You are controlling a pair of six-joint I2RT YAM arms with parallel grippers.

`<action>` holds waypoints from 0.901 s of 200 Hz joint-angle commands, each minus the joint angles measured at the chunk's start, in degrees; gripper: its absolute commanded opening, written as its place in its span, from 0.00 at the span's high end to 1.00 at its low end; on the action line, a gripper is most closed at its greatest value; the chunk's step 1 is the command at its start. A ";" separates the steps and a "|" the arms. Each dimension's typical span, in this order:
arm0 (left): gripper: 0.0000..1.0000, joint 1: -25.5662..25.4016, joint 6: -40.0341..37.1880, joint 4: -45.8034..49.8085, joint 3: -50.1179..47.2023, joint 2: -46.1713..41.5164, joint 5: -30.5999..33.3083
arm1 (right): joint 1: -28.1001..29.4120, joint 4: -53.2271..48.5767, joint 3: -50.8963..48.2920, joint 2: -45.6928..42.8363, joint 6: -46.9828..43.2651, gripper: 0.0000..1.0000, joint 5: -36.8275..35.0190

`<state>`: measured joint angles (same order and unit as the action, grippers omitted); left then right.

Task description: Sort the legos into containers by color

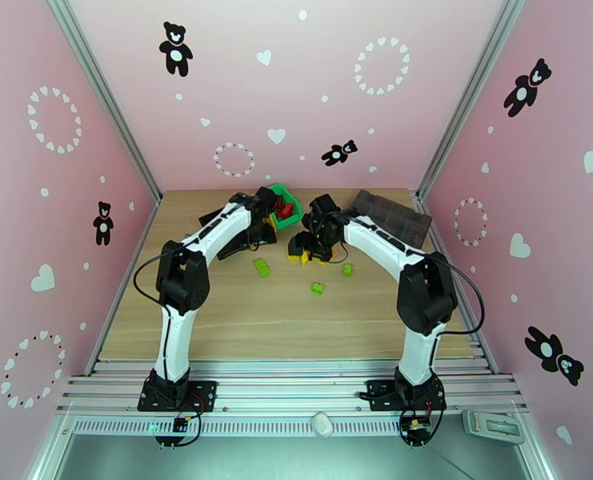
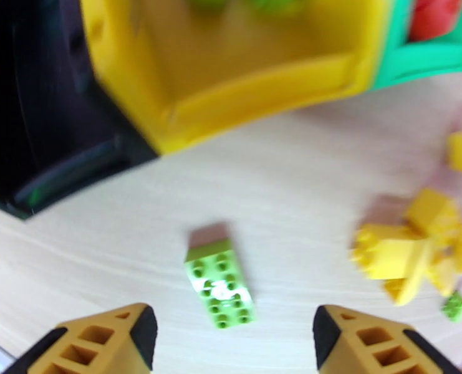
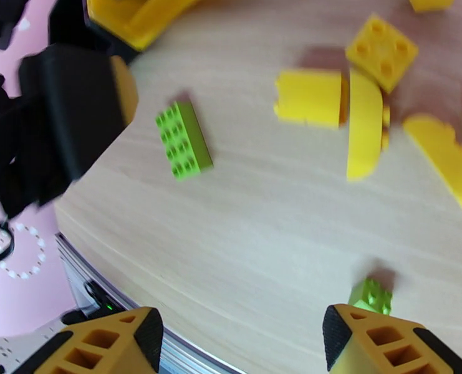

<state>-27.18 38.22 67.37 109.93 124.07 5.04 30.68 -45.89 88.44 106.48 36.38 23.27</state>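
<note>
The robot's left gripper will move down and back toward the robot's base until its open fingers are on either side of the light green lego's long sides, since clear wood surrounds the lego.
My left gripper (image 2: 234,335) hangs open over a light green lego (image 2: 221,283) lying flat on the wood, with nothing between its fingers. Just beyond stand the joined containers: black (image 2: 43,119), yellow (image 2: 243,88) and green (image 2: 430,51). The green one holds a red lego (image 2: 436,14). Green shapes show blurred at the far end of the yellow one. My right gripper (image 3: 243,335) is open and empty above the table, near a pile of yellow legos (image 3: 355,113) and a small green lego (image 3: 371,295).
A dark grey compartmented tray (image 1: 392,214) lies at the back right. Two more small green legos (image 1: 346,270) (image 1: 318,289) sit mid-table. The two arms are close together near the bins, and pink walls enclose the table on three sides.
</note>
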 commanded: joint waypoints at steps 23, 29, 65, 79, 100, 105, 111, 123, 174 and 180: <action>0.29 -0.93 3.30 -3.17 -4.58 0.13 -1.87 | 0.88 -0.58 -6.14 -5.98 -0.30 0.27 -2.17; 0.29 -1.10 3.40 -3.71 -5.08 0.35 -2.38 | 0.88 -0.54 -6.68 -6.43 -0.21 0.27 -2.17; 0.31 -1.51 4.19 -5.83 -6.59 2.27 -4.44 | 0.96 -0.60 -7.93 -7.90 -0.08 0.26 -2.26; 0.33 -1.60 4.51 -6.37 -7.20 2.95 -4.85 | 0.96 -0.59 -7.93 -7.94 -0.08 0.26 -2.11; 0.36 -1.80 4.94 -6.94 -8.04 3.22 -5.00 | 0.96 -0.59 -8.02 -7.77 -0.06 0.26 -1.77; 0.36 -1.89 5.01 -7.07 -8.34 3.21 -5.00 | 1.02 -0.60 -8.01 -7.68 -0.08 0.26 -1.69; 0.37 -1.91 5.17 -7.20 -8.69 3.24 -5.01 | 1.05 -0.61 -7.96 -7.66 -0.06 0.26 -1.62; 0.39 -1.98 5.22 -7.60 -9.57 3.10 -5.04 | 1.07 -0.52 -7.96 -7.57 -0.10 0.26 -1.49; 0.49 -2.27 5.69 -8.40 -11.84 2.42 -4.81 | 1.05 -0.42 -7.50 -6.98 -0.34 0.26 -1.26; 0.50 -2.27 5.69 -8.41 -11.87 2.33 -4.70 | 1.05 -0.37 -7.47 -6.82 -0.37 0.26 -1.21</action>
<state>-29.08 43.33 59.92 98.80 126.26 0.45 31.48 -45.87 81.06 100.55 36.21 21.69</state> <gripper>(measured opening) 0.518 0.735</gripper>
